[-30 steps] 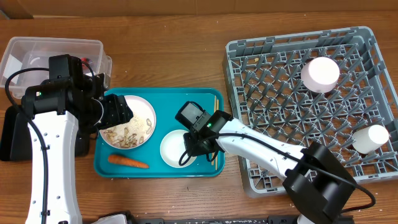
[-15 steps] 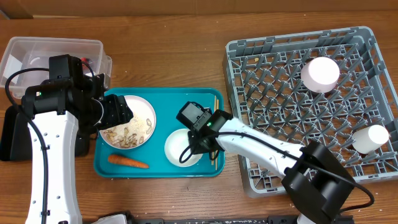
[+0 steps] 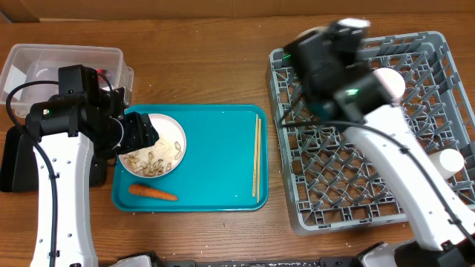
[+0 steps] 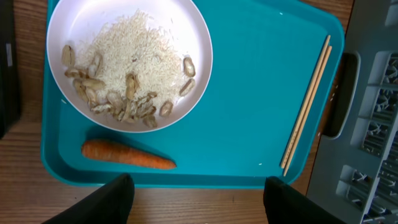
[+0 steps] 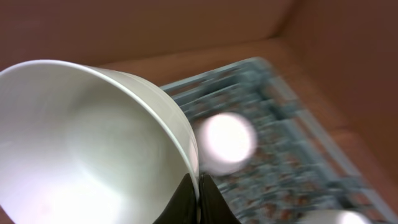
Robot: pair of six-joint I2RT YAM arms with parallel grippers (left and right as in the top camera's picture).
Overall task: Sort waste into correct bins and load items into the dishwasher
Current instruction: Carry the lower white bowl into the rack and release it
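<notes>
Next, the right gripper lowers the empty bowl toward the rack's upside-down cup at the back, then opens.
My right gripper is shut on the rim of an empty white bowl, held high over the grey dishwasher rack. From overhead the right arm is a blur above the rack's far left corner and hides the bowl. My left gripper stands open over the left end of the teal tray. On that tray lie a white bowl of food scraps, an orange carrot and the chopsticks.
Two white cups sit upside down in the rack, one at the back and one at the right edge. A clear tub stands at the far left, with a black tray below it, partly under my left arm.
My right gripper closed on the empty white bowl, lifted it off the teal tray and swung it up over the rack. The left arm has stayed put.
</notes>
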